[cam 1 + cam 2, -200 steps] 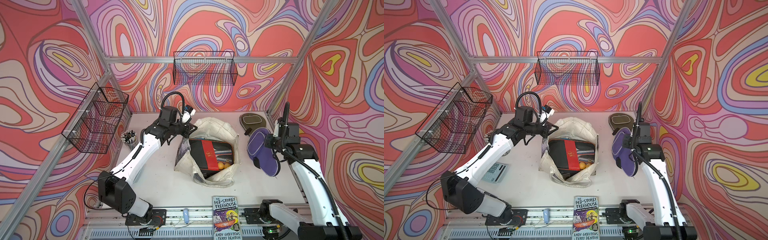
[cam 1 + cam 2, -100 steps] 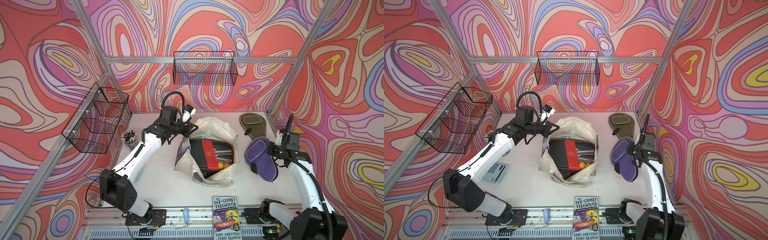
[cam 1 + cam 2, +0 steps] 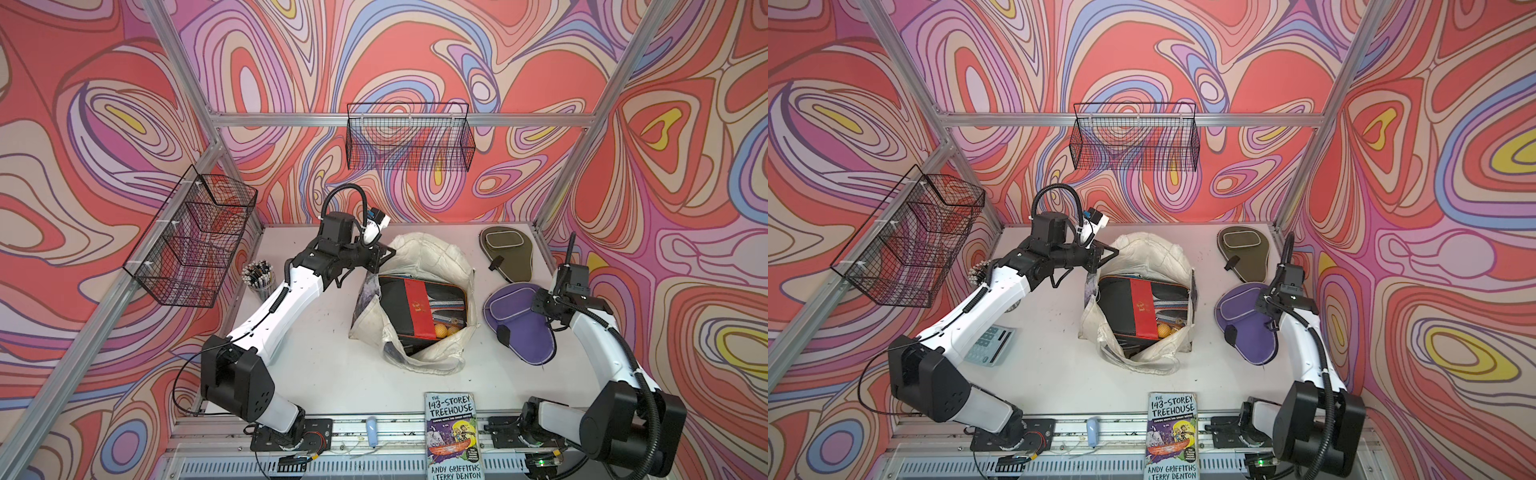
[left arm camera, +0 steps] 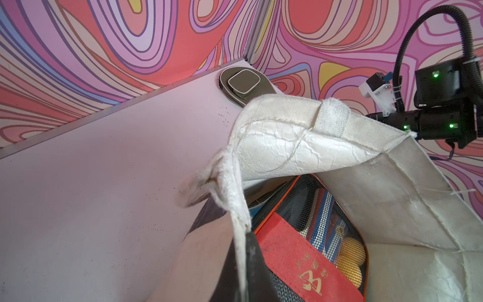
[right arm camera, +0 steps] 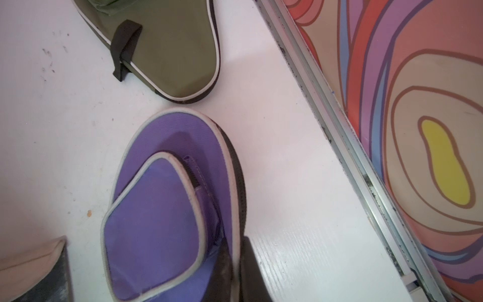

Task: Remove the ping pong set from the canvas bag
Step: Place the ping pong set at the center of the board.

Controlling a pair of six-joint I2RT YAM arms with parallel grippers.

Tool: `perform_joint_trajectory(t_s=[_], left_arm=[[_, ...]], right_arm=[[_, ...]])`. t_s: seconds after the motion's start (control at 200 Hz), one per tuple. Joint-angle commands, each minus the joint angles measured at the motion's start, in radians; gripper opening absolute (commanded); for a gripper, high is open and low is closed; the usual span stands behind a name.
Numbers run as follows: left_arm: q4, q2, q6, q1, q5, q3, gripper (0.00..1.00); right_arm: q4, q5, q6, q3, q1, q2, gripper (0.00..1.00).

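Observation:
I will next move my right gripper down toward the frame bar to release the purple paddle case (image 3: pixel 519 322) on the bare table, clear of the bag.
The cream canvas bag (image 3: pixel 428 257) (image 3: pixel 1146 253) lies open mid-table. Inside it shows a black-and-red mesh pack (image 3: pixel 413 307) (image 4: pixel 292 248) of the ping pong set, with orange balls (image 3: pixel 446 331). My left gripper (image 3: pixel 384 255) (image 4: pixel 243 261) is shut on the bag's rim at its far left corner, holding the mouth up. Right of the bag, my right gripper (image 3: pixel 538 307) (image 5: pixel 235 269) is shut on the edge of a purple paddle case (image 3: pixel 519 322) (image 5: pixel 156 209), which sits low on the table. An olive paddle case (image 3: pixel 505 249) (image 5: pixel 170 44) lies flat just behind it.
A paperback book (image 3: pixel 453 436) lies at the front edge. A cup of pens (image 3: pixel 259 278) and a calculator (image 3: pixel 988 340) sit left, by my left arm. Wire baskets hang on the left wall (image 3: pixel 195 241) and back wall (image 3: pixel 409 141). The right frame rail (image 5: pixel 339 130) runs close to the cases.
My right gripper has carried the purple case down and rightward, from lifted and tilted beside the bag to low on the table. The left gripper has kept its hold on the bag rim.

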Motion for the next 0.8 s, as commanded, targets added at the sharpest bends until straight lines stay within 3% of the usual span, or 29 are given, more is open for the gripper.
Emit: perform_joint_trajectory(t_s=[0.0, 0.416, 0.626, 0.796], left_arm=[[0.137, -0.059, 0.007, 0.015, 0.031, -0.018, 0.0], [0.233, -0.076, -0.048, 0.028, 0.08, -0.058, 0.0], [0.245, -0.087, -0.057, 0.03, 0.082, -0.073, 0.0], [0.248, -0.088, -0.053, 0.03, 0.082, -0.076, 0.0]], right_arm=[[0.01, 0.086, -0.082, 0.023, -0.008, 0.014, 0.0], [0.107, 0.303, -0.125, -0.01, -0.009, 0.081, 0.0], [0.101, 0.299, -0.143, 0.013, -0.008, 0.183, 0.0], [0.103, 0.343, -0.149, 0.006, -0.009, 0.181, 0.0]])
